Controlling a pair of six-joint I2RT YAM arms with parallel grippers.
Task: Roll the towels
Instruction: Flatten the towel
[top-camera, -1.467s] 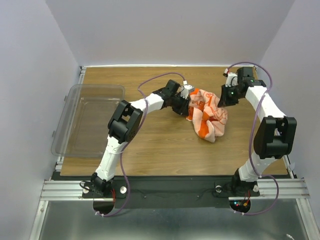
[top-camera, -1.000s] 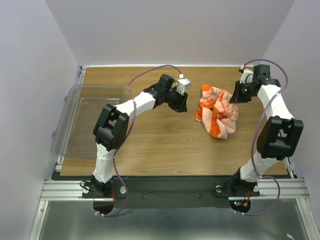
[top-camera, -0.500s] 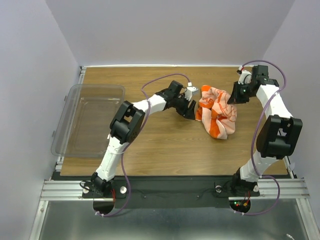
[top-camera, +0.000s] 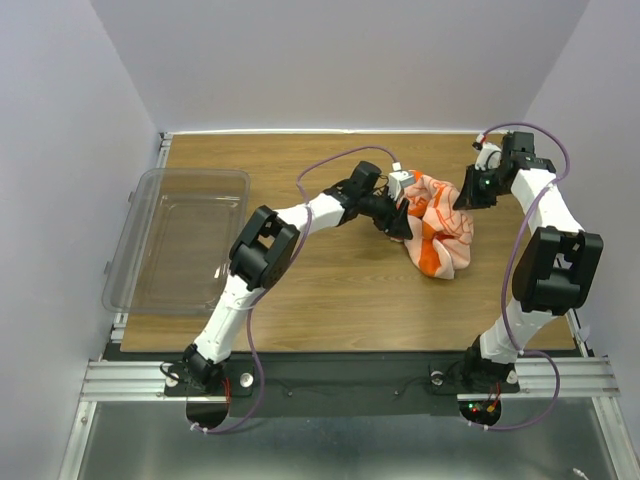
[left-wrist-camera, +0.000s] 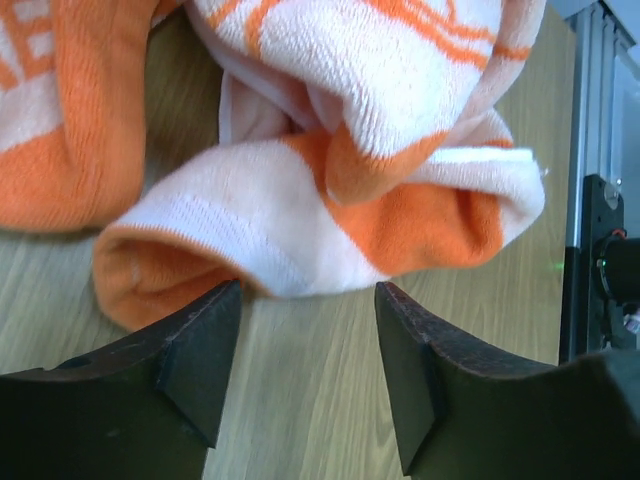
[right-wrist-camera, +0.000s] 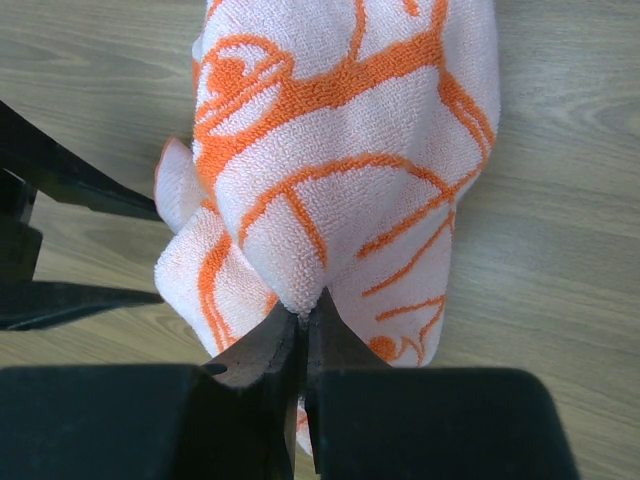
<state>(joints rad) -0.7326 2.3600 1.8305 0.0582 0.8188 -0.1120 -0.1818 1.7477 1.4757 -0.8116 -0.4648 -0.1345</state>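
Observation:
I will next lift my right gripper away from my left gripper. Then I will bring the fold back toward my base and let it go above the table (top-camera: 459, 291), since the towel lies crumpled.
The orange and white towel (top-camera: 440, 228) lies crumpled in a heap on the wooden table, right of centre. My left gripper (top-camera: 403, 222) is open at the heap's left edge; in the left wrist view a folded orange and white edge of the towel (left-wrist-camera: 300, 230) lies just beyond its spread fingertips (left-wrist-camera: 205, 340), over bare wood. My right gripper (top-camera: 466, 196) is shut on a fold of the towel (right-wrist-camera: 340, 180) at the heap's upper right, with the cloth pinched between its fingers (right-wrist-camera: 262, 350).
A clear plastic tub (top-camera: 175, 240) sits at the table's left edge. A metal rail (left-wrist-camera: 600, 90) and the other arm's base show past the towel in the left wrist view. Bare wood lies in front of the heap.
My left arm swung away left, then reached right again to the heap's left edge, open. My right gripper kept its hold and the heap shifted slightly right.

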